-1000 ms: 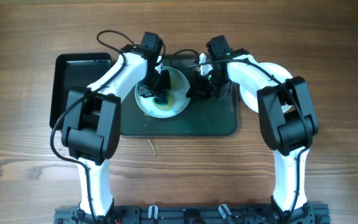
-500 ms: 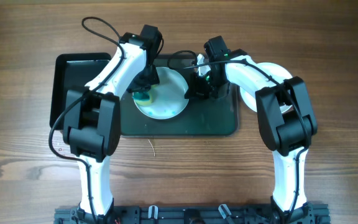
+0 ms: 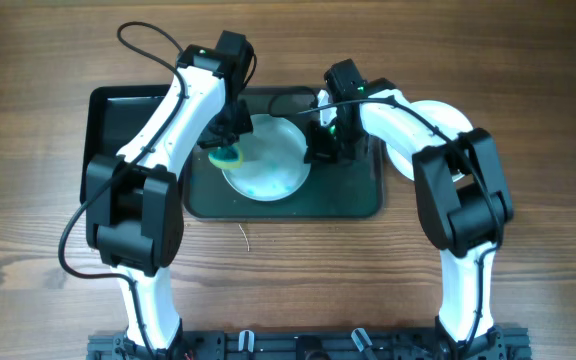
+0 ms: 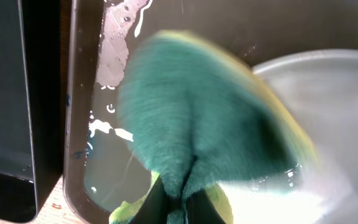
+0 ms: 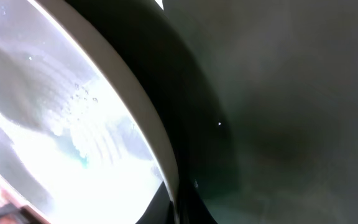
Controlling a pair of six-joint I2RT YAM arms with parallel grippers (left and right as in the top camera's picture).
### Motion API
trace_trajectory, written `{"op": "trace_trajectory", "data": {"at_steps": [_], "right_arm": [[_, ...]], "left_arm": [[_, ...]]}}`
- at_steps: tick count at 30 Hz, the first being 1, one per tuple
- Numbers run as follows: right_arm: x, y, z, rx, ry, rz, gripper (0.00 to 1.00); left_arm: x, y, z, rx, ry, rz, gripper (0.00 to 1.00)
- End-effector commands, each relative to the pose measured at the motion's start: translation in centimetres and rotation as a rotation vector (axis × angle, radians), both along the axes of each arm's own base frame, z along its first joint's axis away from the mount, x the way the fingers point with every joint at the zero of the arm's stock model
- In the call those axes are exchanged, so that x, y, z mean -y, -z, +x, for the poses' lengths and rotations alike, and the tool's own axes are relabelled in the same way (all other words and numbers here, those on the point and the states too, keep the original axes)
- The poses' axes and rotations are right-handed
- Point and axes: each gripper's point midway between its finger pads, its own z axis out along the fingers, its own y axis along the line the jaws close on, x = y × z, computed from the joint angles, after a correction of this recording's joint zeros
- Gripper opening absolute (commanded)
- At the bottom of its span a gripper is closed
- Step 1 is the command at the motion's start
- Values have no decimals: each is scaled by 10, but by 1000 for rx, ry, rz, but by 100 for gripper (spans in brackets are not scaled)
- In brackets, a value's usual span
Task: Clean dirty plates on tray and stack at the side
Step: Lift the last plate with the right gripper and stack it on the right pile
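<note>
The robot's right gripper will next go up, move across to the right in the overhead view, come down onto another white plate [image 3: 440, 121] there and let go, so that both are stacked.
One white plate [image 3: 271, 165] with faint teal traces lies on the dark tray [image 3: 348, 195]. My left gripper [image 3: 226, 152] is shut on a green-yellow sponge [image 3: 228, 157] at the plate's left edge. In the left wrist view the sponge [image 4: 197, 124] fills the middle, pinched in the gripper [image 4: 182, 205], with the plate [image 4: 334, 93] to the right. My right gripper [image 3: 320, 150] is shut on the plate's right rim. The right wrist view shows the wet plate [image 5: 55, 124] with its rim in the gripper [image 5: 179, 208]. Another white plate [image 3: 400, 163] lies right of the tray, mostly under my right arm.
A smaller black bin [image 3: 118, 120] stands left of the tray, touching it; it also shows in the left wrist view [image 4: 5, 93]. The wet tray rim [image 4: 73, 124] lies between bin and plate. Wooden table [image 3: 288, 270] lies in front.
My left gripper has carried the sponge from the plate's middle to its left edge. The plate looks whiter. The right gripper has kept its hold on the rim.
</note>
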Motion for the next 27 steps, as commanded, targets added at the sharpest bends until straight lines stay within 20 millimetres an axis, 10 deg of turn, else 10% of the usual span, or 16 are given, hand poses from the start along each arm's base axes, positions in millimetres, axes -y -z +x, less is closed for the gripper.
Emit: {"op": "trace_trajectory", "data": {"at_steps": [1,14,27], "right_arm": [[27,-39,14,181,15,-180,4],[113,-149,19,520,173,-637,4],[115,-243,-5,918,147,-1050,4]], "left_arm": [[-9,-15,12,52,-26,-33,4],[-25,-15,24,78,-84,-79,4],[-25,-15,25,79,-84,-79,4]]}}
